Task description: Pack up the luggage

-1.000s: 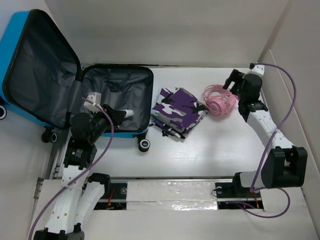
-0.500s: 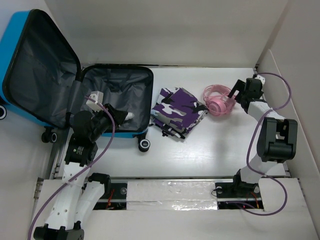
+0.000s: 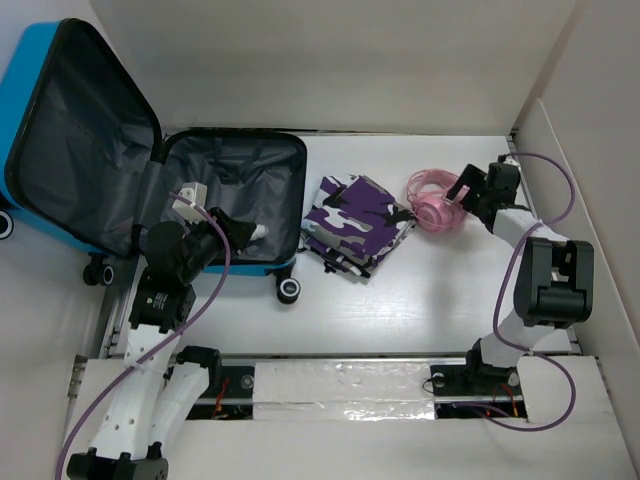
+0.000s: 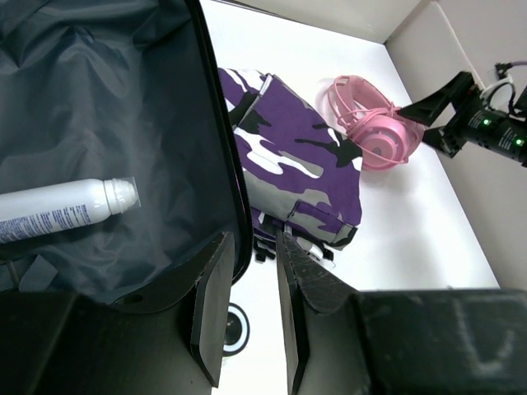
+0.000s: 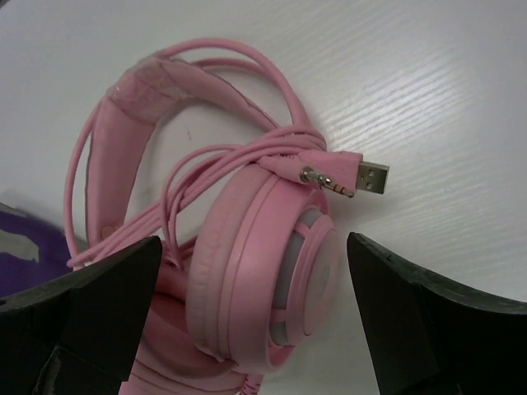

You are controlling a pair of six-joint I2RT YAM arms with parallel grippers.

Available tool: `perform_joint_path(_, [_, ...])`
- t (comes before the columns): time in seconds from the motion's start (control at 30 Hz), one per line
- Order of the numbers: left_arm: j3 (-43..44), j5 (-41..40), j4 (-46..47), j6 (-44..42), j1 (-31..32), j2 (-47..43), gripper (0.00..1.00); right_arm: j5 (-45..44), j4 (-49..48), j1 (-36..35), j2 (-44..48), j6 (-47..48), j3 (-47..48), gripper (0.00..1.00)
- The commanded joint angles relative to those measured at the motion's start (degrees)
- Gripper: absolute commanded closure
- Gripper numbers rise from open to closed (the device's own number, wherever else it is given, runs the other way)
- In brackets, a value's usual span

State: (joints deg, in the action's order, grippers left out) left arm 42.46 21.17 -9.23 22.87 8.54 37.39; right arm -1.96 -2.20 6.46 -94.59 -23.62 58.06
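My right gripper stays nearly in place next and draws its wide-open fingers together onto the pink ear cup (image 5: pixel 263 271), since the cup already lies between its fingertips.
The luggage (image 3: pixel 240 175) lies open at the left, its blue lid propped against the wall and its dark grey lining (image 4: pixel 99 99) showing. A white spray can (image 4: pixel 66 212) rests inside it. My left gripper (image 3: pixel 238 230) hovers over the luggage's near right rim, fingers (image 4: pixel 212 304) a narrow gap apart with nothing between them. Pink headphones (image 3: pixel 438 200) lie at the right on the table. My right gripper (image 3: pixel 458 192) is wide open, its fingertips either side of a pink ear cup (image 5: pixel 263 271) without touching it.
A folded purple-and-white camouflage cloth (image 3: pixel 355 222) lies between the luggage and the headphones. The headphone cable ends in a jack and USB plug (image 5: pixel 362 175). A black wheel (image 3: pixel 289 290) sticks out at the luggage's near corner. White walls close in the table on three sides.
The right arm folded in and brought its gripper down and left to the headphones, jaws spreading fully. The left gripper shifted only slightly.
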Motion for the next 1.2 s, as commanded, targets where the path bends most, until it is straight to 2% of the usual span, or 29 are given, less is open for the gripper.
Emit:
perform_joint_path(0.0, [1.8, 0.0, 2.4, -0.6, 0.1, -0.4, 0.75, 7.4, -3.3, 2.4, -1.9, -2.4, -1.2, 0.0])
perform_joint_path(0.1, [1.7, 0.9, 2.7, -0.6, 0.1, -0.4, 0.75, 7.8, 1.0, 2.4, -4.1, -1.6, 1.9, 0.01])
perform_joint_path(0.2, [1.8, 0.4, 2.4, -0.7, 0.1, -0.2, 0.74, 7.1, -0.2, 2.4, -3.3, -1.6, 0.4, 0.12])
perform_joint_path(0.23, [1.8, 0.5, 2.5, -0.7, 0.1, -0.4, 0.74, 7.1, -0.4, 2.4, -3.2, -1.8, 0.2, 0.27])
perform_joint_path(0.3, [1.8, 0.7, 2.5, -0.7, 0.1, -0.4, 0.74, 6.6, -1.1, 2.4, -1.2, -2.1, -0.3, 0.4])
perform_joint_path(0.33, [1.8, 0.7, 2.6, -0.7, 0.1, -0.5, 0.74, 6.2, -1.6, 2.4, 0.1, -2.9, -1.5, 0.57])
perform_joint_path(0.37, [1.8, 0.5, 2.5, -0.7, 0.1, -0.5, 0.74, 5.1, -3.0, 2.4, 1.8, -3.4, -2.4, 0.63])
perform_joint_path(0.6, [1.8, 0.4, 2.3, -0.6, 0.1, -0.9, 0.73, 0.6, -5.9, 1.2, 21.4, -4.8, -5.6, 0.69])
perform_joint_path(0.73, [2.0, -0.7, 1.8, -0.5, 0.1, -1.2, 0.73, 0.2, -5.0, -6.1, 27.7, -3.5, -2.8, 0.74])
perform_joint_path(0.83, [2.7, -1.9, 1.1, -0.5, 0.1, -1.1, 0.75, 0.0, -4.6, -16.9, 26.6, -3.8, 1.1, 0.74])
perform_joint_path(0.87, [2.7, -2.1, 0.9, -0.5, 0.1, -1.3, 0.75, -0.3, -6.7, -20.0, 25.9, -4.2, 1.6, 0.74])
perform_joint_path(0.9, [2.7, -2.9, 0.6, -0.5, 0.1, -1.6, 0.76, -1.0, -7.8, -26.3, 23.8, -4.6, 3.1, 0.74])
perform_joint_path(0.97, [3.0, -3.8, 0.4, -0.5, 0.1, -2.0, 0.76, -4.3, -11.8, -32.4, 20.8, -5.6, 5.3, 0.74])
perform_joint_path(1.03, [3.2, -4.6, 0.1, -0.4, 0.1, -2.1, 0.77, -5.7, -11.8, -39.5, 13.6, -5.2, 12.5, 0.74])
perform_joint_path(1.17, [3.4, -5.9, -0.5, -0.1, 0.1, -2.9, 0.82, -9.3, -10.4, -48.0, 0.2, -2.9, 25.9, 0.73])
